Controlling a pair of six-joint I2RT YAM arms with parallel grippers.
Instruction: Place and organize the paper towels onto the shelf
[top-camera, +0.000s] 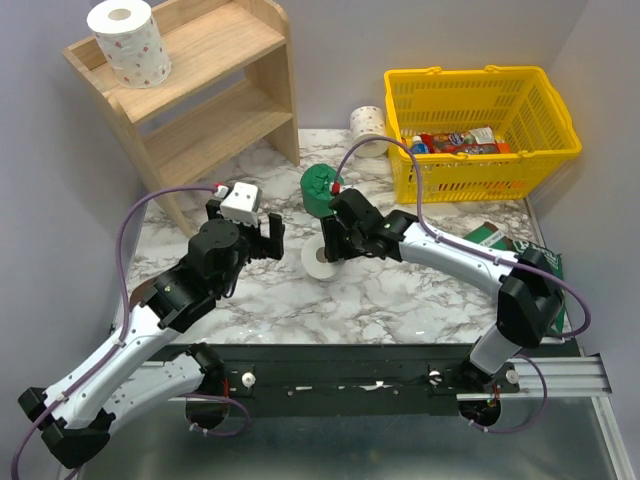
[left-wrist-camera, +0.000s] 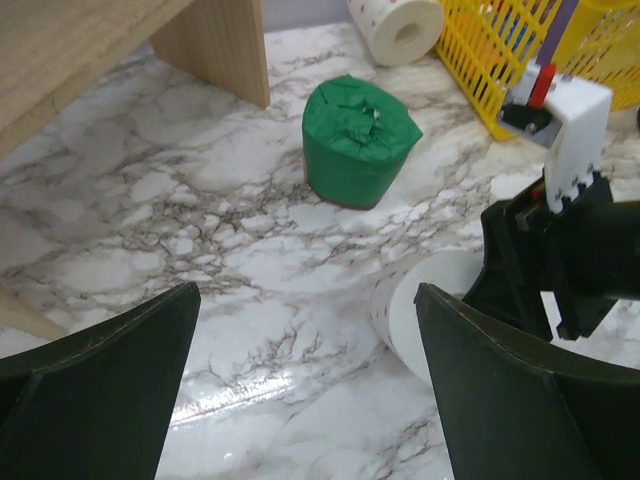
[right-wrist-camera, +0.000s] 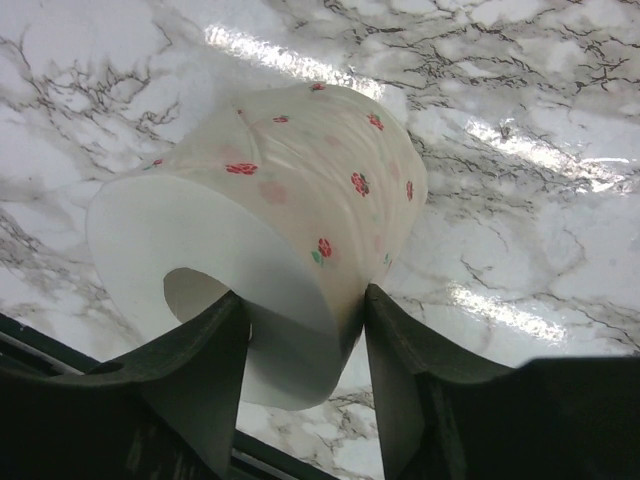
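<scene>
My left gripper swings across next and tips down to straddle the side of the white roll's open core. That side lies below the gripper and to its right in the top view.
My right gripper (top-camera: 333, 245) is shut on the wall of a white spotted paper towel roll (top-camera: 320, 261), one finger in its hollow core and one outside. The right wrist view shows that gripper (right-wrist-camera: 305, 330) and the roll (right-wrist-camera: 280, 200) just above the marble. My left gripper (top-camera: 257, 236) is open and empty just left of this roll (left-wrist-camera: 415, 305), as the left wrist view (left-wrist-camera: 307, 297) shows. A dark green roll (top-camera: 322, 188) (left-wrist-camera: 357, 138) stands behind it. Another white roll (top-camera: 368, 128) (left-wrist-camera: 398, 26) lies by the basket. One white roll (top-camera: 128, 40) stands on the wooden shelf's (top-camera: 215, 118) top tier.
A yellow mesh basket (top-camera: 480, 150) with snack packets stands at the back right. A flat dark green packet (top-camera: 512, 246) lies under my right arm. The shelf's side panel (left-wrist-camera: 215, 45) is at the left of the marble table (top-camera: 270, 300).
</scene>
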